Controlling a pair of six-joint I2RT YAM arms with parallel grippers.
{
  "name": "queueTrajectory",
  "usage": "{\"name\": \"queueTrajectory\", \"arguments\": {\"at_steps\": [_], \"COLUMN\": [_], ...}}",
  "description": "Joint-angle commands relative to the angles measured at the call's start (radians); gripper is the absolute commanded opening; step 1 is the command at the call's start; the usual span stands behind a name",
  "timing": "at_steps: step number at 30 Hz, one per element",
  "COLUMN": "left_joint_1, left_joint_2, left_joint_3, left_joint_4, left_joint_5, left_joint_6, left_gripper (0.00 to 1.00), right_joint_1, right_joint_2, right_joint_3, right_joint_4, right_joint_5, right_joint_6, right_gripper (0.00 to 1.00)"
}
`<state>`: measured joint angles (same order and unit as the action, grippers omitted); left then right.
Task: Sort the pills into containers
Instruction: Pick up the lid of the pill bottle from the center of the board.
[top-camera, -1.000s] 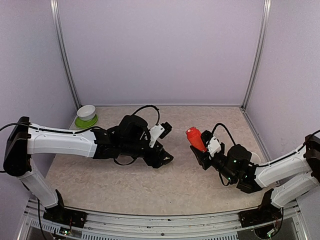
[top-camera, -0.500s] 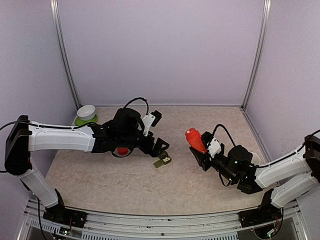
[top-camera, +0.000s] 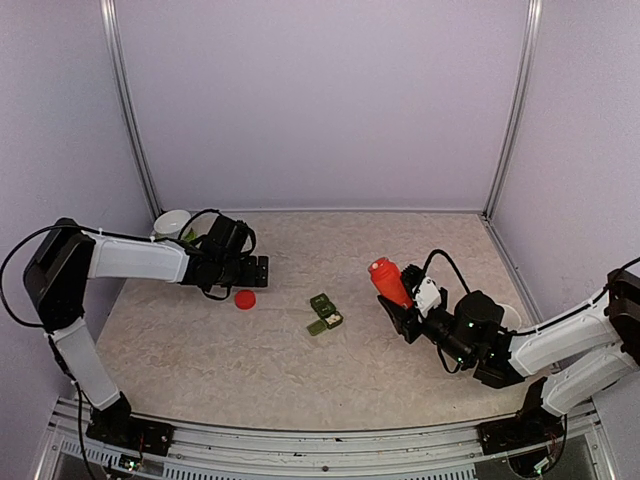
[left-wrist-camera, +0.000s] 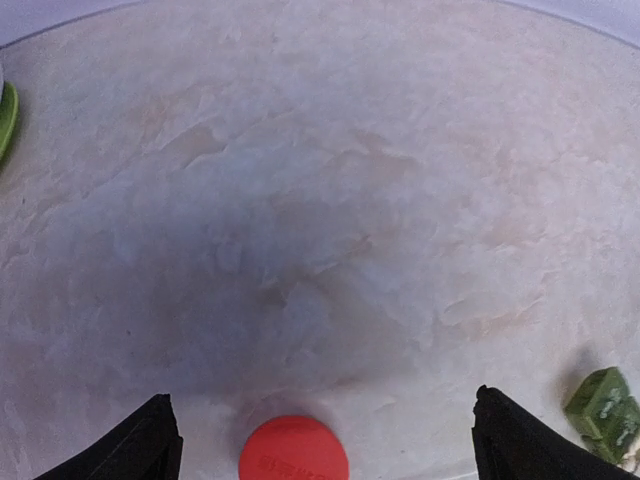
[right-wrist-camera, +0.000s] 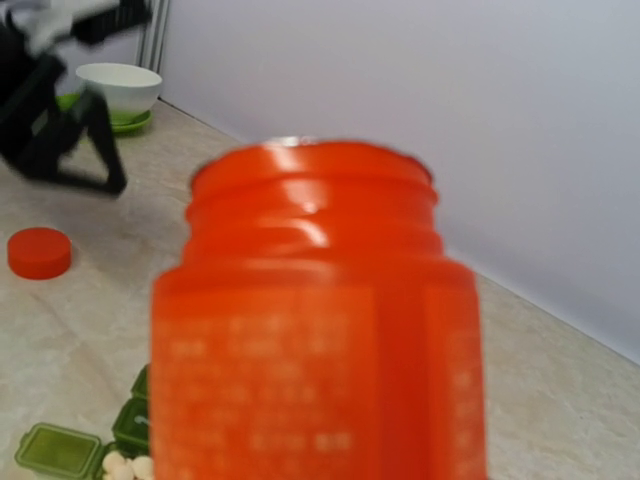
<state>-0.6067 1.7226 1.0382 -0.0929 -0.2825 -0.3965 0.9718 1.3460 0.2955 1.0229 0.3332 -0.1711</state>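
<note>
The red cap lies below my left gripper. I will bring my left gripper down around the red cap (top-camera: 244, 299) next.
The dark green containers (top-camera: 324, 313) lie mid-table, one lid flipped open (right-wrist-camera: 55, 450), with pale pills (right-wrist-camera: 125, 466) in a compartment. They also show at the right edge of the left wrist view (left-wrist-camera: 605, 410). My right gripper (top-camera: 398, 300) is shut on an uncapped red-orange pill bottle (top-camera: 389, 279), tilted, right of the containers. The bottle (right-wrist-camera: 320, 320) fills the right wrist view and hides the fingers. My left gripper (top-camera: 259, 271) stands open at the left, above a red cap (top-camera: 244, 299) lying flat. Nothing sits between its fingers (left-wrist-camera: 150, 445), and the cap (left-wrist-camera: 293, 458) lies below them.
A white bowl (top-camera: 172, 222) on a green plate (top-camera: 186, 236) stands at the back left corner, behind the left arm. Purple walls close in the table on three sides. Something white (top-camera: 512, 316) shows behind the right arm.
The left arm has swung back to the left, away from over the containers, and its gripper has opened wide. The red cap and the containers now lie uncovered. The right arm and bottle stayed put.
</note>
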Motion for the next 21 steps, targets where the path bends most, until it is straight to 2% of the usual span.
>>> {"name": "queueTrajectory", "arguments": {"at_steps": [1,9,15,21], "left_joint_1": [0.001,0.000,-0.003,-0.004], "left_joint_2": [0.085,0.128,0.122,0.143], "left_joint_3": [0.016,0.010,-0.005,-0.004], "left_joint_4": [-0.097,-0.106,-0.083,-0.083], "left_joint_5": [-0.064,-0.050,-0.009,-0.007], "left_joint_6": [-0.061,-0.076,-0.077,-0.076], "left_gripper": [0.99,0.98,0.86,0.82], "right_joint_1": [-0.008,-0.008,-0.008,-0.008], "right_joint_2": [0.008,0.009,0.016,0.019], "right_joint_3": [0.004,0.007,0.013,0.016], "right_joint_4": [0.039,0.030,0.023,0.022], "right_joint_5": [-0.009,-0.012,-0.011,-0.013], "right_joint_6": [0.000,0.002,0.004,0.004], "right_gripper": [0.46,0.46,0.46,0.46]}}
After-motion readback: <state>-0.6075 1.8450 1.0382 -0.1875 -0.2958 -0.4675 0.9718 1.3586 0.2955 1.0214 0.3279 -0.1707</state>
